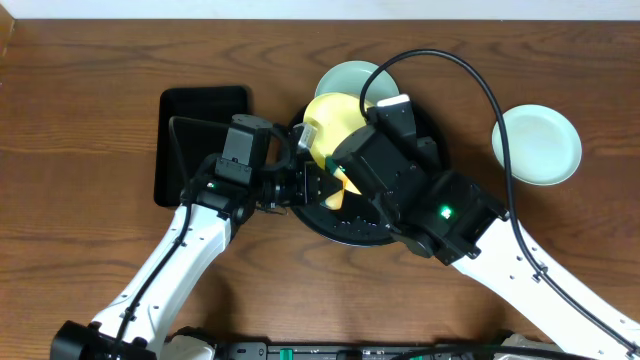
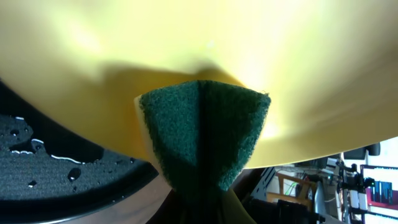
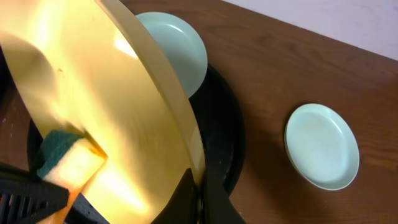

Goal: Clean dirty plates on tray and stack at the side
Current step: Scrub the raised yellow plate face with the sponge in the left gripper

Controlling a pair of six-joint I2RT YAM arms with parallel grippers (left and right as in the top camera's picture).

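Note:
Next, my right gripper will swing over and lower the yellow plate point(image 1: 335, 125) onto the mint-blue plate off the tray point(image 1: 538, 145), which lies to the gripper's right in the overhead view.
My right gripper point(image 3: 198, 194) is shut on the rim of the pale yellow plate point(image 1: 335, 125) and holds it tilted on edge above the round black tray point(image 1: 345, 235). My left gripper point(image 1: 300, 150) is shut on a yellow sponge with a green scouring face point(image 2: 202, 134), pressed against the yellow plate's face point(image 2: 199, 37). The sponge also shows in the right wrist view point(image 3: 65, 158). One mint-blue plate point(image 1: 348, 78) lies at the tray's far edge, also in the right wrist view point(image 3: 177, 53). Another mint-blue plate point(image 1: 536, 144) lies on the table at the right point(image 3: 321, 146).
A smaller rectangular black tray point(image 1: 200, 140) lies to the left of the round tray. The round tray's floor point(image 2: 43, 174) carries water drops. A black cable point(image 1: 480, 85) arcs over the table between the round tray and the right plate.

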